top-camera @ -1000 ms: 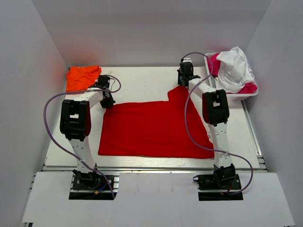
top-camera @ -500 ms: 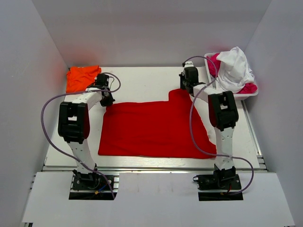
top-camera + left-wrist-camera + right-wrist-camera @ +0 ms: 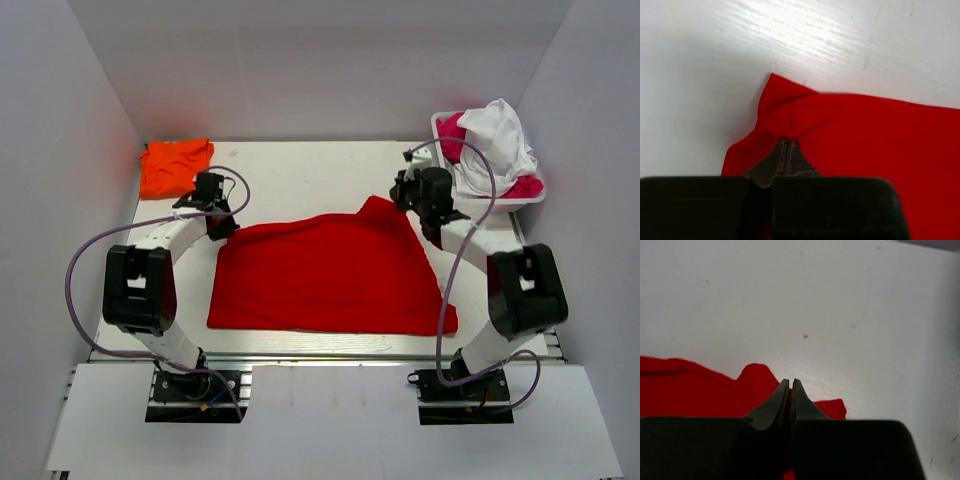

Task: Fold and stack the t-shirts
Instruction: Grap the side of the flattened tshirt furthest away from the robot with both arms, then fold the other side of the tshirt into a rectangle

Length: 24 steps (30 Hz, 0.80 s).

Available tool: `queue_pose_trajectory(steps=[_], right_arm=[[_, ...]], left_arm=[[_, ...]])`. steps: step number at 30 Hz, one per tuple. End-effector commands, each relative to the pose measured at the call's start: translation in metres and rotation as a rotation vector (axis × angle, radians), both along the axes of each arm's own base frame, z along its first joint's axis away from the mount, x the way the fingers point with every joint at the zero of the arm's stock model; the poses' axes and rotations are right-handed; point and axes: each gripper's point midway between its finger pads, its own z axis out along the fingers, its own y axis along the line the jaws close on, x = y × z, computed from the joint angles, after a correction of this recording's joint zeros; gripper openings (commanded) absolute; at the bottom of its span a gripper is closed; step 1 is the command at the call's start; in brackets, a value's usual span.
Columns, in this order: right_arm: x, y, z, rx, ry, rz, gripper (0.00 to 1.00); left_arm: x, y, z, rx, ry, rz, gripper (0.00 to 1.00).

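Note:
The near part of the red t-shirt is below my right gripper toward my base. My right gripper should next move back and down over that near part and let go of the t-shirt's corner.
The bright red t-shirt (image 3: 330, 275) lies spread across the middle of the table. Its far edge is raised at both corners. My left gripper (image 3: 223, 229) is shut on the far left corner. In the left wrist view the cloth (image 3: 865, 135) bunches over the closed gripper (image 3: 786, 143). My right gripper (image 3: 398, 203) is shut on the far right corner. In the right wrist view red cloth (image 3: 685, 385) is pinched between the closed gripper (image 3: 790, 385). The orange t-shirt (image 3: 175, 165) lies folded at the back left corner, apart from both grippers.
A white basket (image 3: 495, 201) at the back right holds white (image 3: 495, 140) and pink (image 3: 455, 130) clothes, close behind my right arm. Bare white table (image 3: 300, 175) shows behind the red shirt. White walls stand on three sides.
Both grippers have drawn back toward the near side with the shirt's far corners. The right arm has swung its elbow out to the right. The far right flap has come nearer.

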Motion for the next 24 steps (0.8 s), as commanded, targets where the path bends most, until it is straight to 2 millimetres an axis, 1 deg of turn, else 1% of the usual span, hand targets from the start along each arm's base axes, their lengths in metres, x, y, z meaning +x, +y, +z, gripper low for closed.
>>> queue_pose_trajectory(steps=[1,2,3,4,5,6,7,8,9,10,11,13,14,15,16,17,18,20,21,22,24], right_arm=[[-0.027,0.004,0.029,0.048,-0.07,0.048,0.0],[-0.038,0.001,0.019,0.051,-0.043,0.041,0.0],[-0.049,-0.003,0.022,0.057,-0.05,0.044,0.0],[-0.062,-0.003,0.022,0.059,-0.045,0.054,0.0],[-0.067,-0.007,0.022,0.06,-0.039,0.046,0.0],[-0.077,-0.01,0.039,0.073,-0.074,0.049,0.0],[-0.09,-0.012,0.022,0.064,-0.033,0.051,0.0],[-0.094,-0.014,0.023,0.063,-0.036,0.047,0.0],[-0.104,-0.017,0.035,0.073,-0.06,0.046,0.0],[-0.114,-0.019,0.022,0.068,-0.029,0.041,0.0],[-0.122,-0.024,0.014,0.059,0.005,0.03,0.0],[-0.139,-0.028,0.017,0.069,-0.006,0.028,0.0],[-0.15,-0.032,0.013,0.061,0.01,0.022,0.0],[-0.154,-0.035,0.012,0.058,0.017,0.014,0.0],[-0.16,-0.038,0.02,0.059,-0.01,0.011,0.0],[-0.169,-0.041,0.009,0.047,0.033,0.01,0.0],[-0.173,-0.04,0.004,0.053,0.05,0.013,0.0],[-0.184,-0.041,-0.006,0.067,0.075,0.015,0.0],[-0.187,-0.041,-0.012,0.066,0.09,0.014,0.0],[-0.189,-0.041,-0.012,0.078,0.09,0.012,0.0],[-0.195,-0.039,-0.021,0.089,0.128,0.021,0.0]], left_arm=[[-0.005,-0.004,0.021,-0.033,-0.07,0.006,0.0],[-0.005,-0.004,0.024,-0.034,-0.079,0.006,0.0],[-0.012,-0.003,0.017,-0.038,-0.062,0.015,0.0],[-0.014,-0.003,0.022,-0.04,-0.074,0.014,0.0],[-0.019,-0.002,0.018,-0.039,-0.065,0.015,0.0],[-0.022,-0.002,0.019,-0.044,-0.066,0.022,0.0],[-0.025,-0.002,0.019,-0.045,-0.068,0.022,0.0],[-0.028,-0.002,0.025,-0.047,-0.084,0.022,0.0],[-0.034,-0.001,0.02,-0.051,-0.072,0.029,0.0],[-0.037,-0.001,0.02,-0.051,-0.074,0.029,0.0],[-0.045,0.001,0.016,-0.049,-0.059,0.048,0.0],[-0.049,0.002,0.019,-0.051,-0.071,0.048,0.0],[-0.049,0.002,0.019,-0.056,-0.071,0.055,0.0],[-0.048,0.007,0.023,-0.055,-0.083,0.079,0.0],[-0.054,0.009,0.019,-0.044,-0.056,0.085,0.0],[-0.056,0.012,0.022,-0.032,-0.058,0.093,0.0],[-0.056,0.015,0.023,-0.023,-0.057,0.114,0.0],[-0.067,0.02,0.025,-0.016,-0.026,0.164,0.0],[-0.07,0.025,0.024,0.005,-0.015,0.19,0.0],[-0.073,0.026,0.025,0.006,-0.012,0.207,0.0],[-0.085,0.029,0.021,0.008,0.025,0.24,0.0]])
